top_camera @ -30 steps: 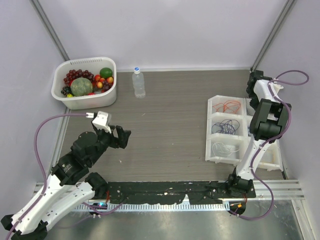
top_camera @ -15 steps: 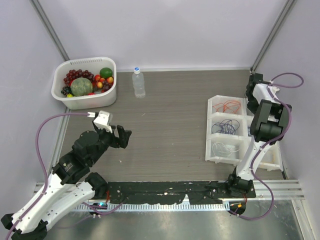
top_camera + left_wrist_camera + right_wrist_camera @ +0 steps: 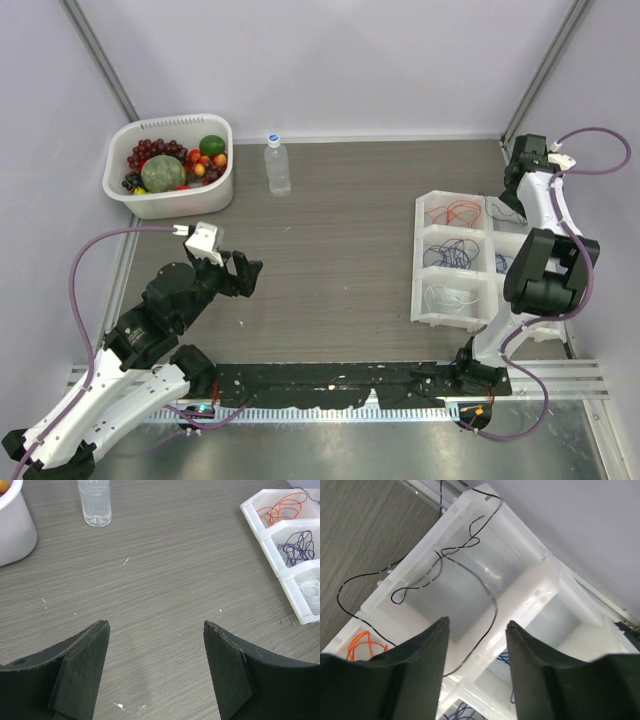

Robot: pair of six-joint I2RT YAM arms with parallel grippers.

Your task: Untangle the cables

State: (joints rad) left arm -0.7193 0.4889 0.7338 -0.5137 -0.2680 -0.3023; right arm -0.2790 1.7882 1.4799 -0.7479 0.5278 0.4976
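Note:
I should lift my right gripper next, turn it outward and lower it onto that loop of black cable point(image 3: 441, 555) over the far side of the tray.
The cables lie sorted in a white compartment tray point(image 3: 417, 262): orange point(image 3: 460, 212), purple point(image 3: 450, 255) and white point(image 3: 445, 297) ones each have their own bin. In the right wrist view a black cable point(image 3: 441, 555) lies loosely across a far bin of the tray point(image 3: 535, 580) and trails over its wall onto the table. My right gripper point(image 3: 477, 625) hovers open above that bin, and the black strand runs below the gap without being pinched. It stands at the tray's far right corner point(image 3: 522, 185). My left gripper point(image 3: 156, 625) is open and holds nothing, high over bare table at the left point(image 3: 245, 270).
A white basket point(image 3: 215, 200) of fruit stands at the back left, with a clear water bottle point(image 3: 277, 165) beside it. Both show in the left wrist view, the bottle point(image 3: 95, 502) and the basket point(image 3: 15, 530). Grey walls close in behind and to the right of the tray.
My right gripper has opened from shut and risen, over the tray's far bins. The left arm has not moved.

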